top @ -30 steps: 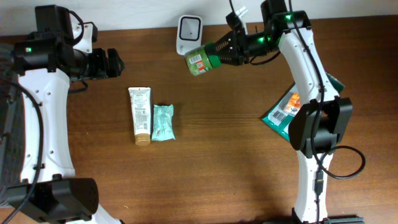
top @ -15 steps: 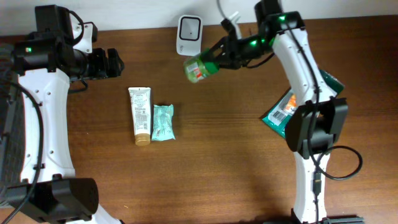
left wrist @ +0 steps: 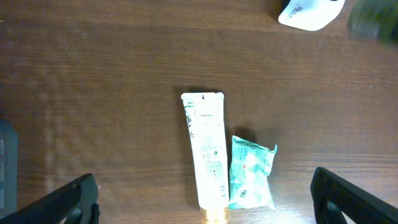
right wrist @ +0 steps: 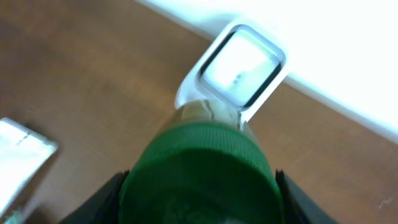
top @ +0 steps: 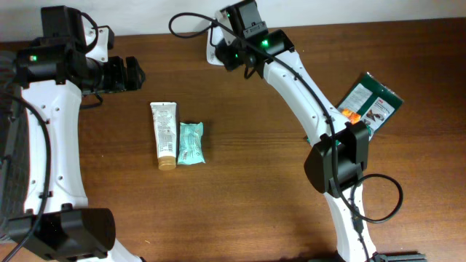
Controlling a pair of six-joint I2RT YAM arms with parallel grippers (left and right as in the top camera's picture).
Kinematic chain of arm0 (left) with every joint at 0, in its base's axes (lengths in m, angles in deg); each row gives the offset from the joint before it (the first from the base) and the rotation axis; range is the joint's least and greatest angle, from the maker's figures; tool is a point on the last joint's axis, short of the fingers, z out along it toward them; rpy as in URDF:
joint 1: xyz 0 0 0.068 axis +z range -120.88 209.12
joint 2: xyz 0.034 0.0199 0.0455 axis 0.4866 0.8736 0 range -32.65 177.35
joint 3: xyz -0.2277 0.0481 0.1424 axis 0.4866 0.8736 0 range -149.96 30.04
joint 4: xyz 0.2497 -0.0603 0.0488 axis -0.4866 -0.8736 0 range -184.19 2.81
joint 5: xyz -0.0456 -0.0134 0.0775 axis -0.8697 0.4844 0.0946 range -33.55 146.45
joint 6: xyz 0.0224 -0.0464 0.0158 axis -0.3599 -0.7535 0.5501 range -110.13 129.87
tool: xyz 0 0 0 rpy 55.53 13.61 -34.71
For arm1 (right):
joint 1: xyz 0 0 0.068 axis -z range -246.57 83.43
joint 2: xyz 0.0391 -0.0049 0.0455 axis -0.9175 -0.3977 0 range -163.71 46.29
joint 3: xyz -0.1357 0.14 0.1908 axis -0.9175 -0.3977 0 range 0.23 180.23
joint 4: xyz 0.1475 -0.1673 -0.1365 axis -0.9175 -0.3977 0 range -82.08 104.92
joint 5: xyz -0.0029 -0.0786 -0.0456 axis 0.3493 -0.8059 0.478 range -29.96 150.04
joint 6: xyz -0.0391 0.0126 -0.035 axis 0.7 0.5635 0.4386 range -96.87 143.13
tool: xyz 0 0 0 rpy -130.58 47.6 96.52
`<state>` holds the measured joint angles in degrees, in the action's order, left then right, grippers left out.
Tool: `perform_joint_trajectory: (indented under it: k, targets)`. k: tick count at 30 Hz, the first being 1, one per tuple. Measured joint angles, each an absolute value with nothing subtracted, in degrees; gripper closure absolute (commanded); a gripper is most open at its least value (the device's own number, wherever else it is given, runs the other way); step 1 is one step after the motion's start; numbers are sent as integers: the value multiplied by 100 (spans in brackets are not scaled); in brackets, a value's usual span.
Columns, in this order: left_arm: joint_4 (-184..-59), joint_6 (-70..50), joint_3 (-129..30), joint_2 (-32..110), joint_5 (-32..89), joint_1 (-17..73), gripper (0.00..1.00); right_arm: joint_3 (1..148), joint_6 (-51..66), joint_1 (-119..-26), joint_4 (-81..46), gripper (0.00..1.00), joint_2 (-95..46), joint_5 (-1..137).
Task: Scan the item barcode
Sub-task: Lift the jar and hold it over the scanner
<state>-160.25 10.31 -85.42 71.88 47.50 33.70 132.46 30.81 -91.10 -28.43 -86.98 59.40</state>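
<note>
The bare wood (top: 333, 92) beside the pouch is clear for releasing the jar. My right gripper will go to the right in the overhead view and down to that spot next.
My right gripper (right wrist: 199, 202) is shut on a jar with a green lid (right wrist: 199, 171); a dark finger presses on each side of the lid. The jar points at the white barcode scanner (right wrist: 241, 62), whose window faces it just beyond the jar's far end. In the overhead view the right gripper (top: 229, 52) hangs over the scanner at the table's back edge and hides the jar and part of the scanner. My left gripper (top: 135, 73) is open and empty, high above the table's left side. Its two fingers (left wrist: 68, 200) frame the lower corners of the left wrist view.
A white tube with a gold cap (top: 164, 135) and a teal packet (top: 191, 143) lie side by side left of centre. A dark green pouch with an orange label (top: 368, 102) lies at the right. The white wall runs along the table's back edge.
My right arm has swung left along the back edge with the jar, from right of the scanner to directly over it. The green pouch is still partly covered by the arm. The left arm has not moved.
</note>
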Motion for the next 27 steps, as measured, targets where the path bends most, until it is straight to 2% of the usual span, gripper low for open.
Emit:
perform_joint_trajectory:
  k: [6, 11, 18, 27]
  targets:
    - [-16027, 1031, -8542, 7188, 4750, 3370, 1, 13246, 4650, -9104, -985, 62, -8810, 5500]
    - [-16025, 1031, -8542, 7188, 4750, 3370, 1, 13246, 6042, -9099, 14, 61, -9205, 5441]
    - [-16025, 1031, -8542, 7188, 4750, 3370, 1, 13244, 7387, -9040, 280, 61, -9616, 5380]
    - [-16025, 1031, -8542, 7188, 4750, 3370, 1, 13244, 7671, -8964, 302, 61, -9616, 5341]
